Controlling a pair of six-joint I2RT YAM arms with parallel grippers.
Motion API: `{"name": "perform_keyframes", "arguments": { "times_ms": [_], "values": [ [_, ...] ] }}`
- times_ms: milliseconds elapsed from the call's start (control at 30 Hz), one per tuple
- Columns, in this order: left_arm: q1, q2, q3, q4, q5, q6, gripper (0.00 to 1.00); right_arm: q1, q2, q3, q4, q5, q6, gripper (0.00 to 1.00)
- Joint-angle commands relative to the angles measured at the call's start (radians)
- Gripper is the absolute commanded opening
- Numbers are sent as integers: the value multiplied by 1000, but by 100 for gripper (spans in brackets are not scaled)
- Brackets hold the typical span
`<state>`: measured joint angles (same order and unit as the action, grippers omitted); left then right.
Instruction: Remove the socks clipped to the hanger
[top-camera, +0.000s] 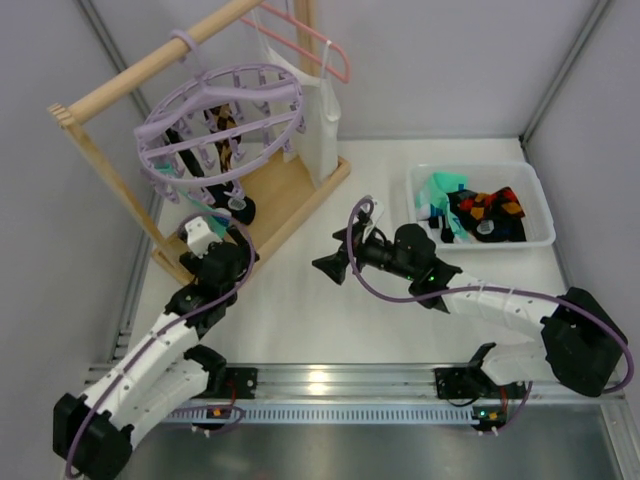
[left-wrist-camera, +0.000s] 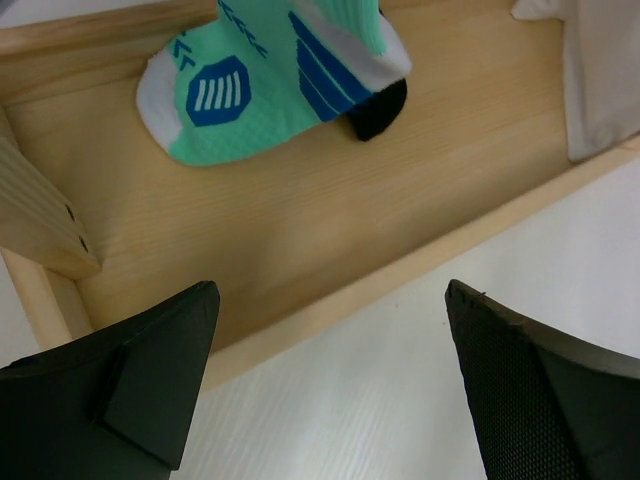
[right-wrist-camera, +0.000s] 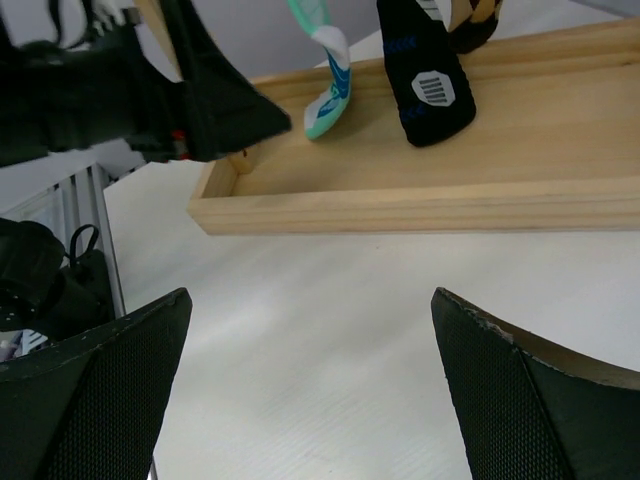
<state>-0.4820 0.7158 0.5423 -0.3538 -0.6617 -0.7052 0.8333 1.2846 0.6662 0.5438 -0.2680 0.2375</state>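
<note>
The mint-green sock's foot hangs nearer than the black toe (left-wrist-camera: 378, 112), so my left gripper will next go outward over the wooden base tray and around that foot.
The lavender round hanger (top-camera: 222, 112) hangs by its hook from the wooden rail. A brown checked sock (top-camera: 226, 130), a black sock (top-camera: 241, 206) and a mint-green sock (top-camera: 216, 216) hang from its clips. My left gripper (top-camera: 236, 252) is open and empty, low by the frame's wooden base. In the left wrist view (left-wrist-camera: 330, 290) the mint-green sock (left-wrist-camera: 260, 90) and a black toe (left-wrist-camera: 378, 112) hang ahead of it. My right gripper (top-camera: 332, 252) is open and empty above the table, facing the base. In the right wrist view (right-wrist-camera: 310, 297) the mint-green sock (right-wrist-camera: 325, 85) and the black sock (right-wrist-camera: 430, 95) hang beyond it.
A white bin (top-camera: 535, 205) at the right holds several removed socks. The wooden base tray (top-camera: 300, 195) lies between the frame's posts. A long white cloth (top-camera: 322, 120) hangs from a pink coat hanger (top-camera: 310, 40). Grey walls close in on three sides.
</note>
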Motion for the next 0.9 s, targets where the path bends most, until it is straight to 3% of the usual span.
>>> {"name": "perform_keyframes", "arguments": {
  "times_ms": [0, 233, 333, 500, 700, 767, 867],
  "values": [
    [-7, 111, -36, 379, -175, 25, 98, -5, -45, -10, 96, -56, 16, 99],
    [-3, 466, 11, 666, -378, 104, 98, -3, -41, -31, 136, -92, 16, 99],
    [14, 571, 65, 789, -379, 191, 98, -3, -39, -33, 143, -109, 17, 99],
    [109, 773, 166, 831, -363, 252, 98, -5, -48, -39, 157, -132, 14, 99],
    [177, 863, 238, 846, -409, 285, 97, -3, -30, -39, 191, -163, 25, 100],
    [193, 883, 249, 848, -409, 285, 89, -3, -16, -39, 211, -169, 31, 100],
    [209, 880, 255, 846, -386, 285, 54, -5, 1, -39, 231, -174, 42, 99]
  ]
}}
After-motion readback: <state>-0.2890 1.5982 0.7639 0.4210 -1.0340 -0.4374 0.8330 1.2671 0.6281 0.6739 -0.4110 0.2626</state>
